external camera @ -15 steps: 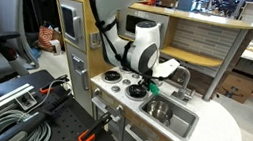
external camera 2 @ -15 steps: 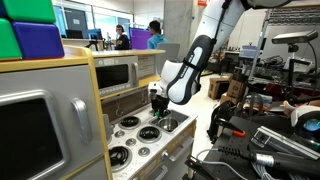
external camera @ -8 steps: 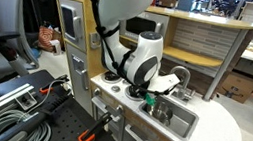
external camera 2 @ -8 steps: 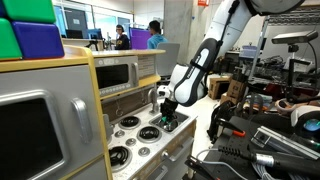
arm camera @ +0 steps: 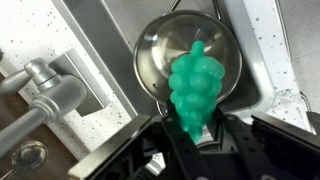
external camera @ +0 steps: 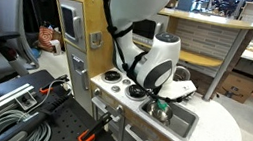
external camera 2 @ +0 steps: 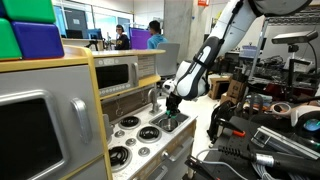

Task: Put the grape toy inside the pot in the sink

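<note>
The green grape toy still hangs above the open silver pot [arm camera: 160,50], so the gripper will lower the toy toward the pot's bottom next and then release it.
In the wrist view my gripper [arm camera: 192,135] is shut on the green grape toy [arm camera: 195,85], which hangs directly over the shiny silver pot [arm camera: 160,50] standing in the steel-grey sink [arm camera: 135,20]. The grape is above the pot, held by its lower end between the fingers. In an exterior view the gripper [external camera: 158,108] is low over the sink [external camera: 184,123], with a bit of green showing at the fingers and the pot mostly visible below them. In an exterior view the gripper [external camera 2: 171,113] hovers over the basin.
The curved silver faucet [arm camera: 45,90] stands on the white countertop [arm camera: 45,40] beside the basin. Round black-and-white burners [external camera: 115,77] lie on the stove side. The white counter end [external camera: 220,135] extends past the sink. A wooden shelf back [external camera: 205,52] rises behind.
The arm has carried the grape toy a short way sideways to above the pot. The grip has stayed shut.
</note>
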Controlling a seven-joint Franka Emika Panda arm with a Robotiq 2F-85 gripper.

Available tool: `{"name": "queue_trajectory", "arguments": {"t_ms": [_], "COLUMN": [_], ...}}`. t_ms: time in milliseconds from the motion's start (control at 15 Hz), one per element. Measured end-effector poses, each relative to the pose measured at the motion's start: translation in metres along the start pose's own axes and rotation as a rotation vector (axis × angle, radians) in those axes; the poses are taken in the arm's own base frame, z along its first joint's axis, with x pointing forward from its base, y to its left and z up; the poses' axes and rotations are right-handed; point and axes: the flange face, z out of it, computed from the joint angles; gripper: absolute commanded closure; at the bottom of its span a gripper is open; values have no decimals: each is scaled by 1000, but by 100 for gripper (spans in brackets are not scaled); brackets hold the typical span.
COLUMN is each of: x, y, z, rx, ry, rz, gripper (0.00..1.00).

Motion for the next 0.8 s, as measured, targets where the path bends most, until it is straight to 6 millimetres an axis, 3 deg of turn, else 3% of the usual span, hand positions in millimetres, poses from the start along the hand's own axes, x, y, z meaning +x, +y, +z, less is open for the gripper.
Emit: {"name": "queue_trajectory", "arguments": {"t_ms": [400,800], "x": [22,20], "y": [9,20], "z": [18,40], "rx": [-3,-7], "ry": [27,-33], "rz": [106,197], "gripper": [92,92]}}
